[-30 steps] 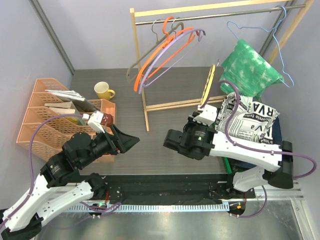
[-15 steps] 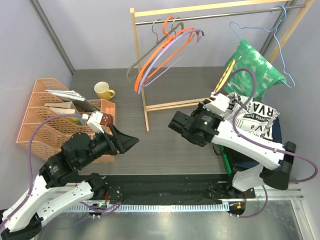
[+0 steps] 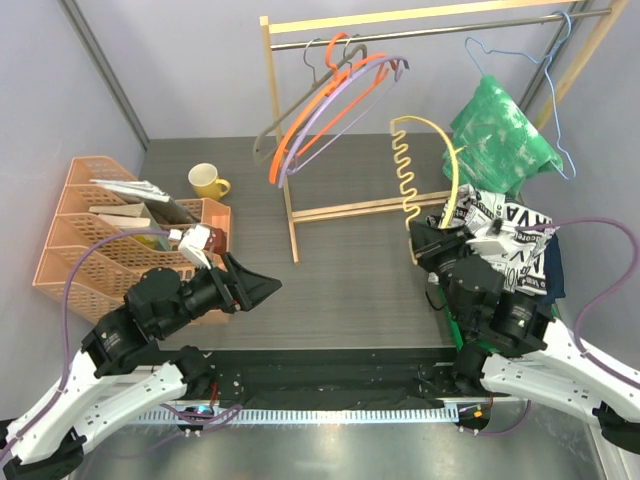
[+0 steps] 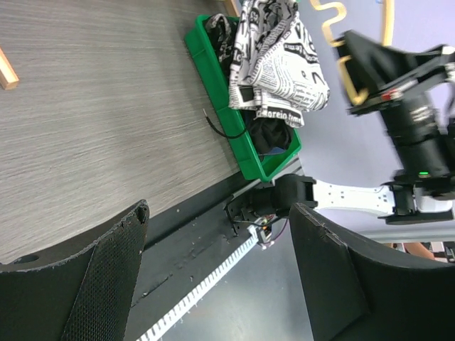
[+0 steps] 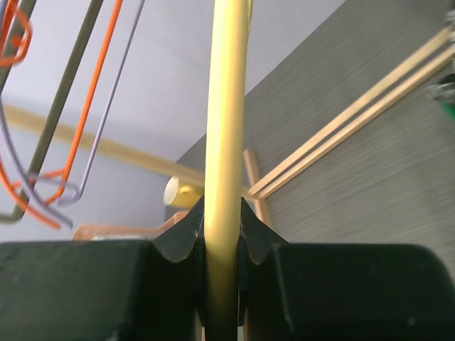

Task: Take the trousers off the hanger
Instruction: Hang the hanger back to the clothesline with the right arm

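The right gripper moves the yellow hanger point(image 3: 437, 140) outward next, hooks it on the bar's bare part point(image 3: 450, 29) between the purple and blue hangers and lets go.
My right gripper point(image 3: 442, 238) is shut on a bare yellow hanger point(image 3: 437, 140) and holds it upright over the table's right side; in the right wrist view its bar point(image 5: 227, 106) runs straight up between the jaws of the right gripper point(image 5: 222, 213). Green-and-white mottled trousers point(image 3: 500, 135) hang on a blue wire hanger point(image 3: 553, 95) at the rail's right end. White newspaper-print trousers point(image 3: 515, 235) top a pile in a green bin point(image 4: 242, 153), with a black garment point(image 4: 274, 135) under them. My left gripper point(image 3: 262, 285) hovers open and empty near the front left, also in the left wrist view point(image 4: 222, 209).
A wooden clothes rack point(image 3: 290, 200) stands mid-table with orange, purple and grey empty hangers point(image 3: 320, 105) on its rail. A yellow mug point(image 3: 208, 181) and an orange file basket point(image 3: 90, 240) with papers sit at the left.
The right arm swung right and back toward the bin, lifting and turning the yellow hanger upright. The left arm stayed put.
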### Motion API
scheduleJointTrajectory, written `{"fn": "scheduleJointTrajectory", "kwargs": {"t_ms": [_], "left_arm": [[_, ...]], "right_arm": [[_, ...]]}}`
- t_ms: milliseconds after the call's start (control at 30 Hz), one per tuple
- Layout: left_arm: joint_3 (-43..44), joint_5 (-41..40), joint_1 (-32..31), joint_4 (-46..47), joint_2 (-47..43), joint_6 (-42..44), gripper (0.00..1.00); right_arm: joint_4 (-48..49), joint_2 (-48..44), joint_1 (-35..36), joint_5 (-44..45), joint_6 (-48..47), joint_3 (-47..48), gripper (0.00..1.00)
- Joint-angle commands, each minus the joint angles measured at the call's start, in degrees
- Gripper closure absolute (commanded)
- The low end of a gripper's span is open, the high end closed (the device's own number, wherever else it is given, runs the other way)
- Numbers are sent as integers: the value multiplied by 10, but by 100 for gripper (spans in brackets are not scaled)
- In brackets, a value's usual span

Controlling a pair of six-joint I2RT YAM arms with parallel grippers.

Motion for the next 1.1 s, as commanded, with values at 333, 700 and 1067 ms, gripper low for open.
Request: {"fn": "scheduleJointTrajectory", "kwargs": {"t_ms": [333, 700, 1067], "left_arm": [[6, -15, -1, -25, -49, -5, 20], [28, -26, 0, -47, -32, -8, 20], [21, -3, 0, -6, 12, -17, 20]], "right_arm": [[413, 31, -100, -243, -297, -127, 99], [460, 53, -251, -406, -365, -117, 99], [320, 79, -284, -309, -423, -31, 99]]}}
